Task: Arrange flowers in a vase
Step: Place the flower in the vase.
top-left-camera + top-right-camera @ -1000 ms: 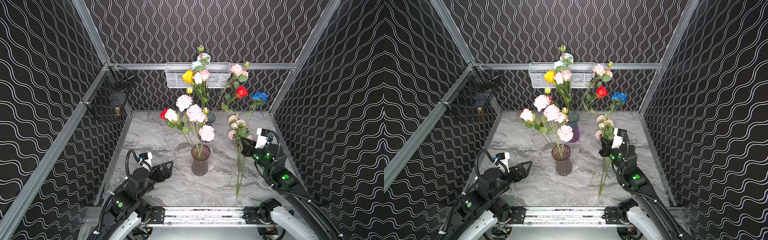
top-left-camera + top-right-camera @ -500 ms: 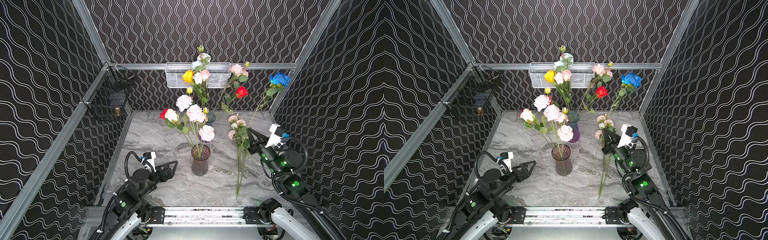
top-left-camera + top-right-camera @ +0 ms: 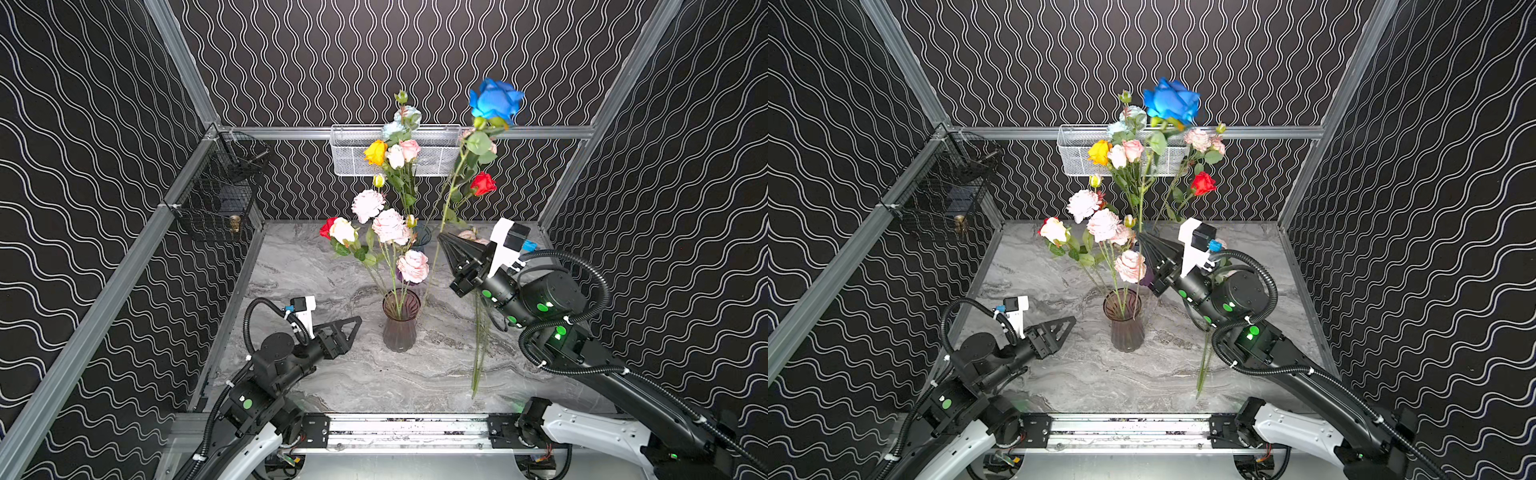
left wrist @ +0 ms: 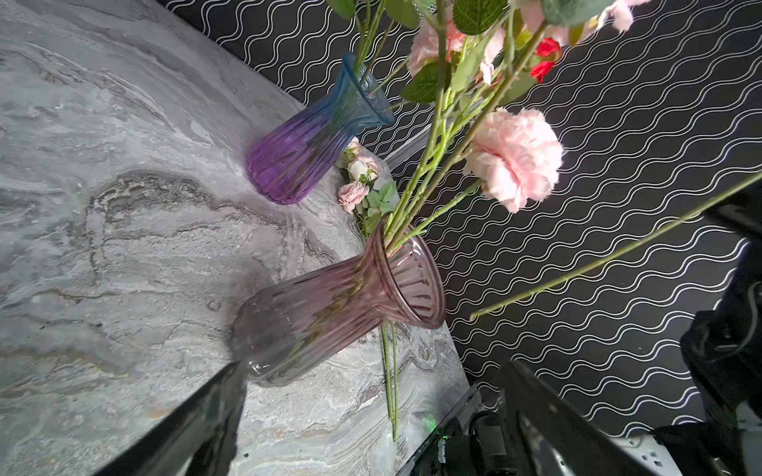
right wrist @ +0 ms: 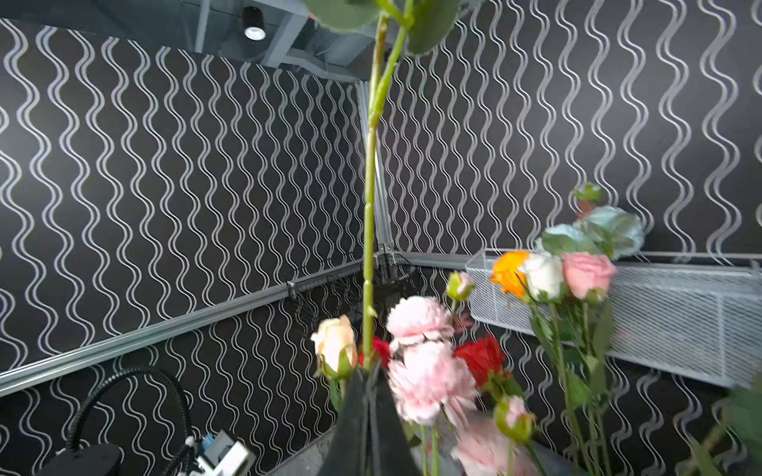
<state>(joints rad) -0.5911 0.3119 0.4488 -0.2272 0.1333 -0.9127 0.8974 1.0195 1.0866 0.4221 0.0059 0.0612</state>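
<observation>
My right gripper holds the blue rose's stem, and the stem's lower end hangs outside the vase. I will move my right gripper over the pink vase's opening (image 3: 401,302), lower the stem inside and let it go.
A ribbed pink glass vase (image 3: 399,328) (image 3: 1125,328) (image 4: 342,305) stands mid-table and holds several pale pink and white flowers (image 3: 390,226) (image 3: 1102,224). My right gripper (image 3: 442,237) (image 3: 1142,237) (image 5: 369,391) is shut on the green stem (image 5: 369,206) of a blue rose (image 3: 494,99) (image 3: 1171,102), held upright high beside the vase. The stem's free lower end (image 4: 478,315) hangs just beside the vase mouth. My left gripper (image 3: 353,326) (image 3: 1067,326) (image 4: 371,412) is open and empty, low at the vase's left side. A pink spray (image 3: 478,353) (image 3: 1204,365) lies on the table to the right.
A purple-blue vase (image 4: 309,136) (image 3: 422,239) with yellow, white, pink and red blooms stands behind the pink one. A white wire basket (image 3: 353,156) hangs on the back wall and a black one (image 3: 216,199) on the left wall. Patterned walls close in three sides.
My right arm has raised the blue rose higher and swung it left to the pink vase. My left gripper has moved slightly nearer the vase.
</observation>
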